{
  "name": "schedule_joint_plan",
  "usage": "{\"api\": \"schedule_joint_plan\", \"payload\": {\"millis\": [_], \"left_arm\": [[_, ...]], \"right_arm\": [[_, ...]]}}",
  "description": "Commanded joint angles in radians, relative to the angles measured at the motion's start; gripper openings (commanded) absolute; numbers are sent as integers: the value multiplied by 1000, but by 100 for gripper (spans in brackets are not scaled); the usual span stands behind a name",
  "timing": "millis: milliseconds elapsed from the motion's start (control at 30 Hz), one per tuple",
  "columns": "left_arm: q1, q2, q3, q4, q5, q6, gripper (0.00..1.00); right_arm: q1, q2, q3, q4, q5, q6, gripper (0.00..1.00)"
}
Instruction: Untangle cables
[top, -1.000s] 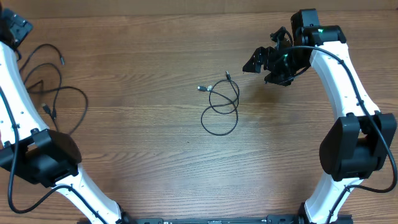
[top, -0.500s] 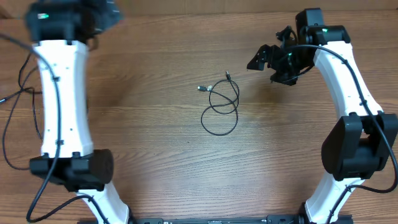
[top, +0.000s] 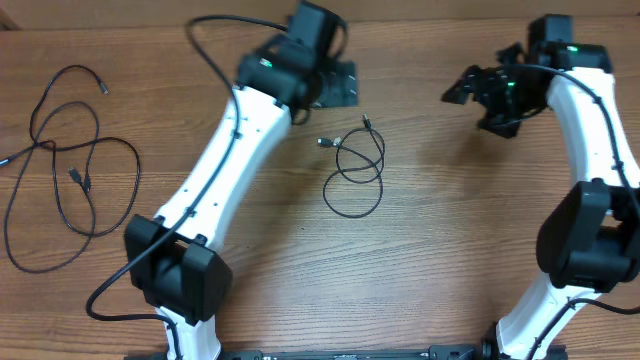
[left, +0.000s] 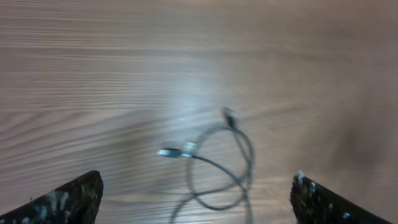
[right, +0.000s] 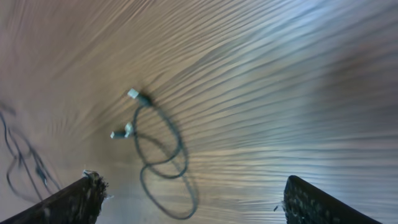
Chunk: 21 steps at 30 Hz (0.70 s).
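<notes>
I will next move my left gripper down and back onto the short black cable's crossing (top: 379, 170) (left: 243, 184) nearest my right gripper.
A short black cable (top: 356, 172) lies coiled in two loops at the table's middle, its silver-tipped plugs at the top. It shows blurred in the left wrist view (left: 217, 168) and in the right wrist view (right: 163, 155). Longer black cables (top: 65, 160) lie looped together at the far left; they also show in the right wrist view (right: 25, 158). My left gripper (top: 335, 85) hangs open and empty above the table just behind the short cable. My right gripper (top: 470, 88) is open and empty at the back right, well apart from the cable.
The wooden table (top: 460, 230) carries only the cables. The left arm (top: 225, 170) stretches diagonally from the front left to the middle back. The right arm (top: 600, 150) stands along the right edge.
My left arm has swung fast from the far left corner to the middle back, uncovering the long cables. My right gripper has drawn back to the right. The cables have not moved.
</notes>
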Motion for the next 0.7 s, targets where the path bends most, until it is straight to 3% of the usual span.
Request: {"api": "schedule_joint_plan", "payload": {"millis": [0, 167, 667], "left_arm": [[-69, 5, -105, 125, 24, 150, 95], [-125, 68, -189, 242, 21, 174, 92], [-224, 320, -189, 233, 64, 146, 74]], "right_arm": [[-88, 6, -2, -14, 11, 6, 90], [-164, 6, -2, -43, 18, -4, 90], [-160, 6, -2, -78, 71, -23, 90]]}}
